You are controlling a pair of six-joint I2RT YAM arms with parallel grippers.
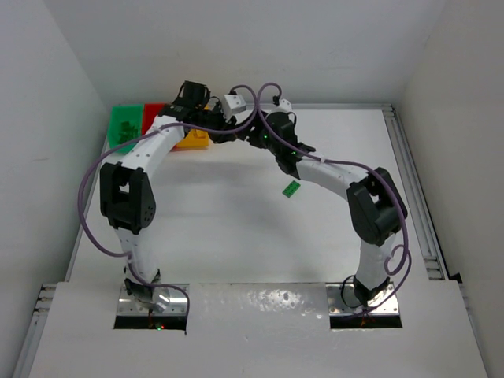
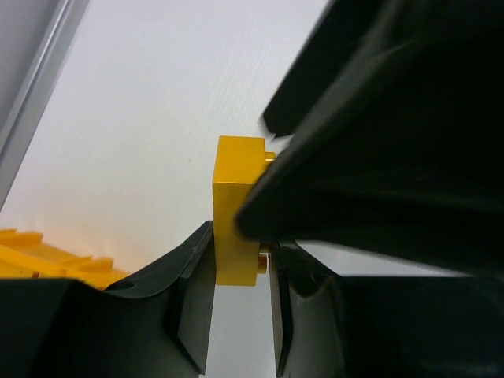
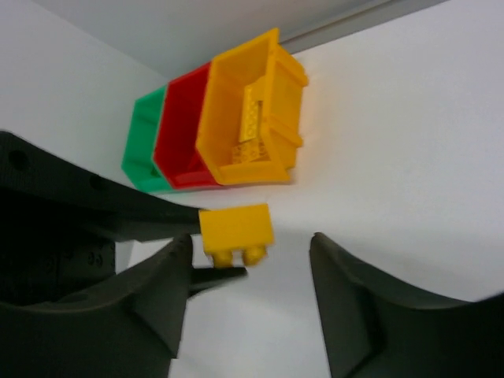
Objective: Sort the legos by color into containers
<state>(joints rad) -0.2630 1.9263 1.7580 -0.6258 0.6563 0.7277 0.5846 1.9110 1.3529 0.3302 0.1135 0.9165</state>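
Next, my left gripper will swing left in the top view to the yellow bin below it, lower, and release the brick where yellow legos lie.
A yellow lego brick sits between the two fingers of my left gripper, which is shut on it, studs against one finger. In the right wrist view the same brick hangs between my right gripper's wide-open jaws, which do not touch it. Both grippers meet in the air just right of the bins. The green bin, red bin and yellow bin stand joined in a row; yellow legos lie in the yellow one. A green lego lies on the table.
The bins stand at the back left by the wall, with the green bin outermost. A metal rail runs along the table's right side. The right gripper's black finger fills much of the left wrist view.
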